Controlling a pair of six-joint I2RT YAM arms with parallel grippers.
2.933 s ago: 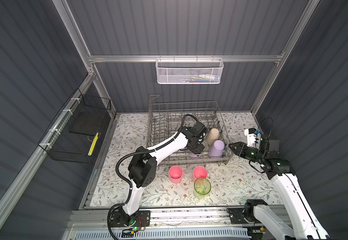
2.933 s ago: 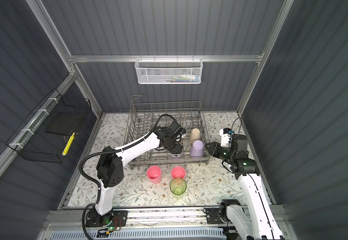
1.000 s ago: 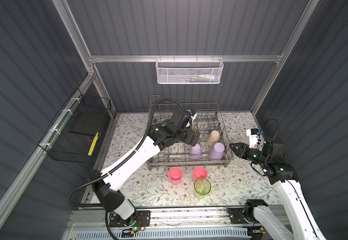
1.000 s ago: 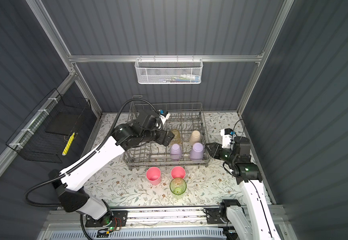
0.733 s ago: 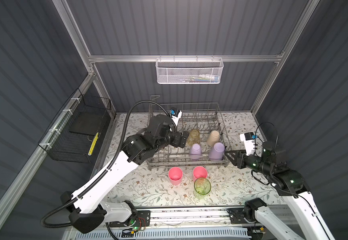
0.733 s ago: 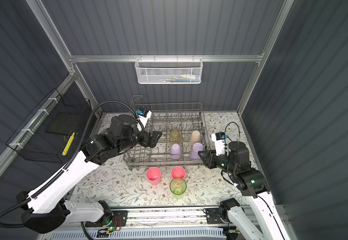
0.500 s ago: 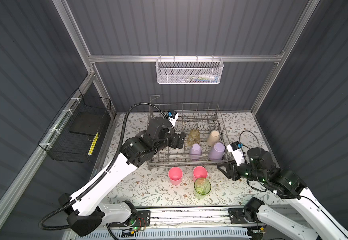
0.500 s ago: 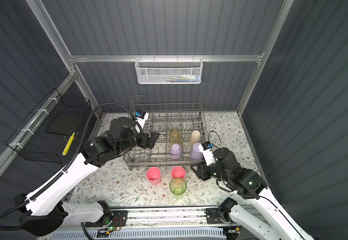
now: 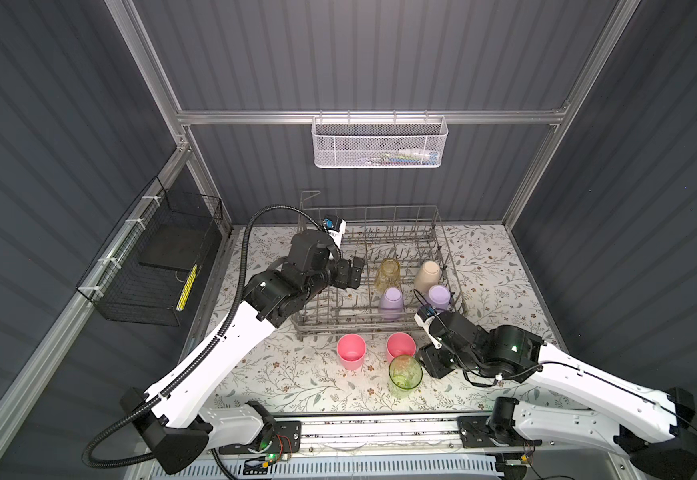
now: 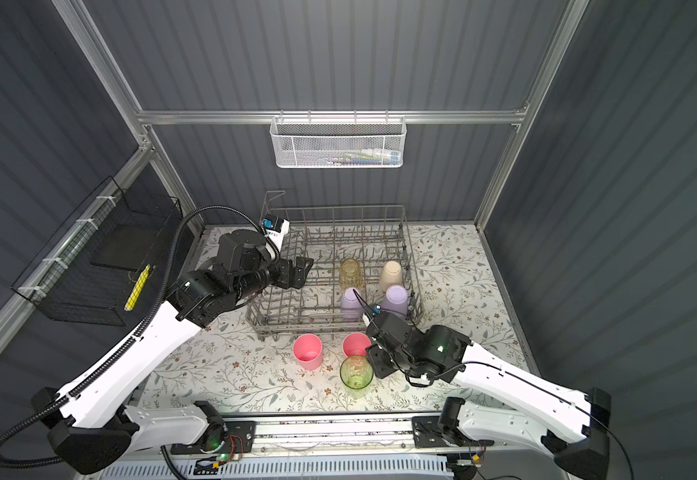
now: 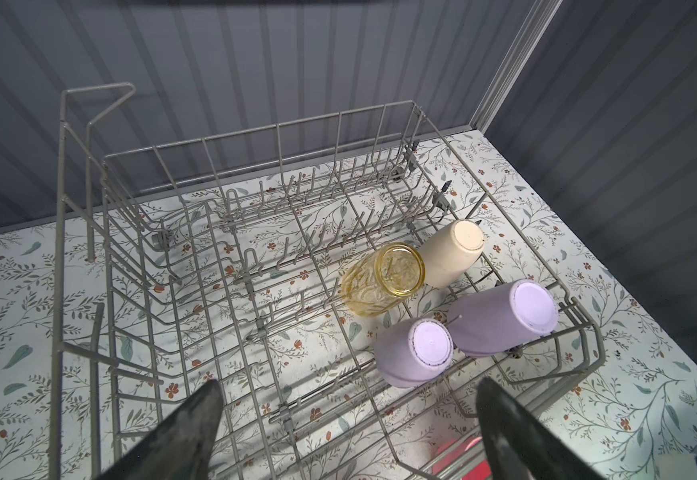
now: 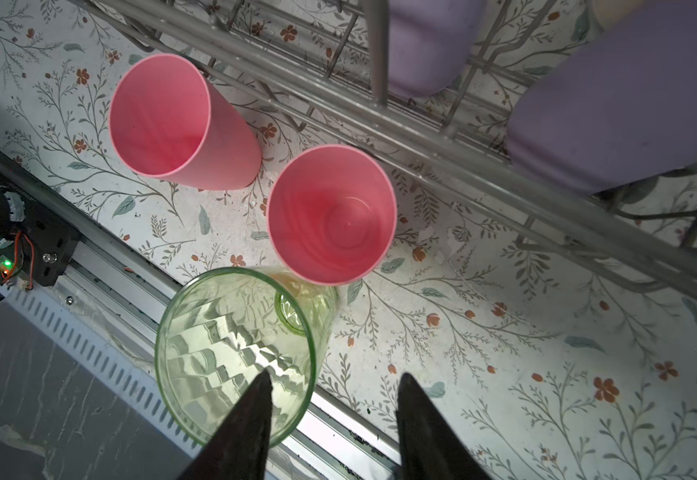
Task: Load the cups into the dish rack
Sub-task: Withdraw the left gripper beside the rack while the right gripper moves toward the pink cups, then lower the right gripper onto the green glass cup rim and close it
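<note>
My right gripper lowers with one finger inside the cup and closes next, since the green cup's near side (image 9: pixel 421 373) (image 12: pixel 314 376) stands below it, between its open fingers.
The grey wire dish rack (image 9: pixel 338 328) holds four upturned cups: yellow (image 9: pixel 387 272), beige (image 9: pixel 428 274) and two lilac (image 9: pixel 391 302) (image 9: pixel 439 296). In front of it stand two pink cups (image 9: pixel 351 351) (image 9: pixel 400 347) and a clear green cup (image 9: pixel 404 372), mouths up. My left gripper (image 9: pixel 355 272) hangs open above the rack's left half, with nothing between its fingers (image 11: pixel 209 399). My right gripper (image 12: pixel 336 376) is open at the green cup (image 12: pixel 230 345). One of its fingers is over the cup's mouth and the other is outside its wall.
A white mesh basket (image 9: pixel 380 143) hangs on the back wall and a black wire basket (image 9: pixel 151 274) on the left wall. An aluminium rail (image 9: pixel 380 428) runs along the table's front edge, right beside the green cup.
My left gripper has pulled back out of the rack's right side toward the left. My right arm has swung from beside the rack down to the green cup in front.
</note>
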